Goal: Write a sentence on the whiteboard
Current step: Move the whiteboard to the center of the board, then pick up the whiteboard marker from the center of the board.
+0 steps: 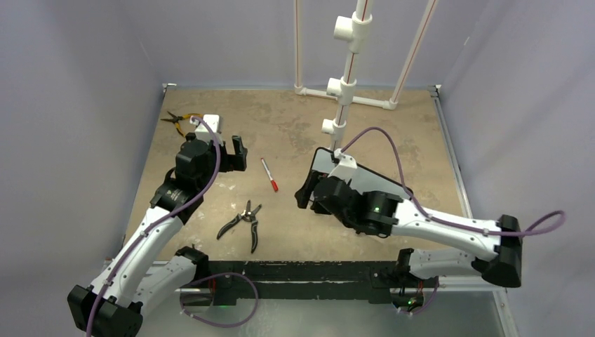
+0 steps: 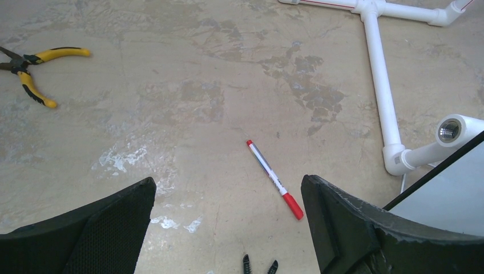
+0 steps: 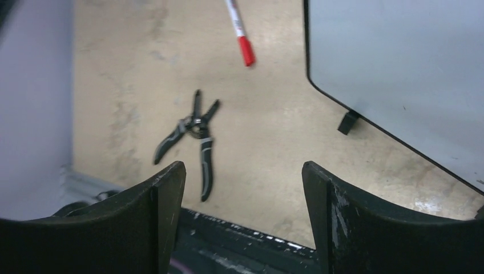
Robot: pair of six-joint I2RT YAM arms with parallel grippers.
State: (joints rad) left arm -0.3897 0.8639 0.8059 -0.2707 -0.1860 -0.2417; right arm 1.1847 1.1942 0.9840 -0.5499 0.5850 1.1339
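The marker's white body [image 1: 266, 169] [image 2: 265, 164] lies below my left gripper and to its right in the top view. The gripper lowers across onto it next, keeping off the marker's red cap.
The whiteboard [image 1: 368, 181] stands at the table's centre right, partly under my right arm. Its white face [image 3: 399, 74] is plain where I see it, and the sentence is not in view. A corner of the whiteboard [image 2: 451, 194] also shows in the left wrist view. A red-capped marker [image 1: 269, 174] lies loose on the table between the arms, seen too as marker [image 2: 274, 180] and marker [image 3: 240, 31]. My left gripper [image 1: 231, 151] [image 2: 228, 194] hangs open to the marker's left. My right gripper [image 1: 309, 193] [image 3: 242, 177] is open and empty at the board's left edge.
Black pruning shears [image 1: 242, 221] [image 3: 194, 137] lie near the front edge. Yellow-handled pliers [image 1: 175, 121] [image 2: 31, 68] sit at the back left. A white PVC pipe frame [image 1: 344, 84] [image 2: 382, 91] stands behind the board.
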